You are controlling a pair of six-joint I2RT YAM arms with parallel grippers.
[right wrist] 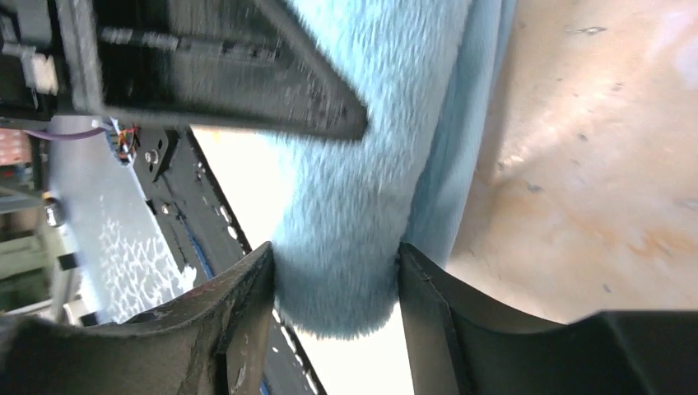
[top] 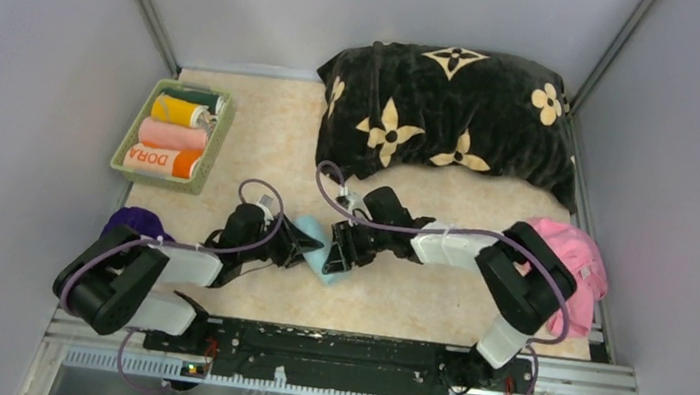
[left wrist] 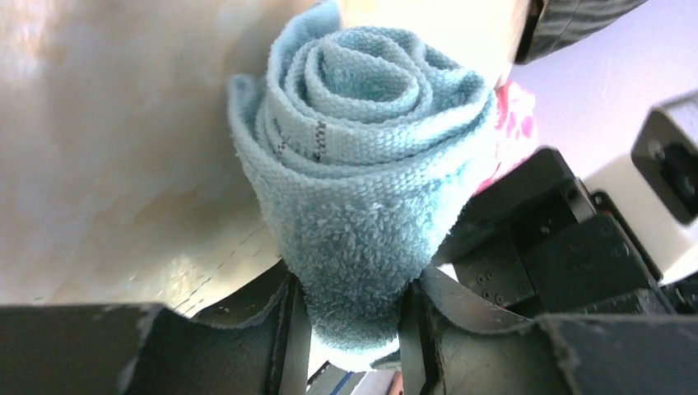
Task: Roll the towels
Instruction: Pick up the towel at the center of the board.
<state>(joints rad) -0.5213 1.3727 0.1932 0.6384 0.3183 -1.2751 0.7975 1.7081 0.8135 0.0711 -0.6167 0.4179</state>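
I need to lift my left gripper outward next, lower the roll (right wrist: 362, 164) onto the basket's orange and pink towels to its left in the top view, and let go.
A light blue towel (top: 310, 230), rolled into a tight spiral (left wrist: 370, 164), hangs between both grippers just above the middle of the table. My left gripper (top: 303, 247) comes in from the left and pinches the roll's lower end (left wrist: 354, 329) between its fingers. From the right, my right gripper (top: 343, 250) has the roll (right wrist: 362, 164) between its fingers (right wrist: 337, 288), both pads touching the cloth. A pink towel (top: 576, 255) lies crumpled at the right edge. A dark purple towel (top: 133, 222) lies at the left, partly behind my left arm.
A green basket (top: 121, 155) at the back left holds several rolled towels, among them a yellow one (top: 175, 111) and an orange one marked DORA (top: 161, 160). A big black cushion (top: 446, 119) with beige flowers fills the back right. Grey walls close in both sides.
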